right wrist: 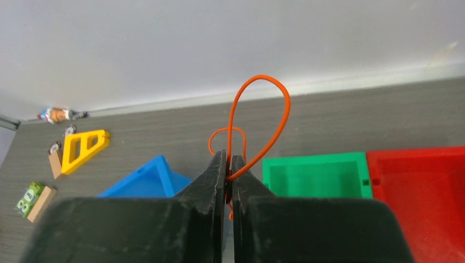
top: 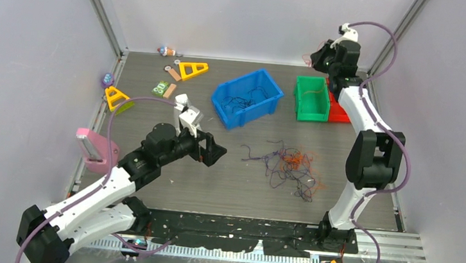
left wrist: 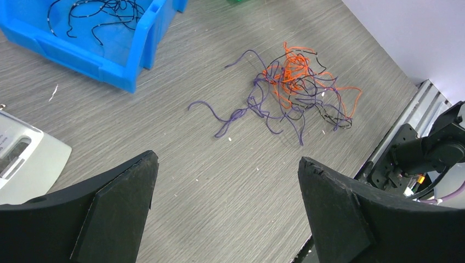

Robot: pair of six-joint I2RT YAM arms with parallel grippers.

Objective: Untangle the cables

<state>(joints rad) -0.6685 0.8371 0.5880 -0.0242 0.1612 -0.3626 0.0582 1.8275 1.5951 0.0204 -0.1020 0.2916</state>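
The right gripper moves down next, its fingers tipping lower, over the green bin's open inside and releases the orange cable, since its fingers are raised high.
A tangled clump of thin orange, black and purple cables (top: 291,166) lies on the grey table, right of centre; it also shows in the left wrist view (left wrist: 296,87). My left gripper (top: 215,153) is open and empty, hovering left of the clump, its fingertips (left wrist: 137,175) wide apart. My right gripper (top: 315,57) is raised at the far back, above the green bin (top: 311,98). It is shut on one orange cable (right wrist: 257,126) that loops up from the closed jaws.
A blue bin (top: 247,97) holds several black cables (left wrist: 98,11). A red bin (top: 339,109) stands right of the green one. Yellow triangles (top: 192,69), small wooden blocks and toys lie at the back left. A pink object (top: 94,150) sits at the left edge.
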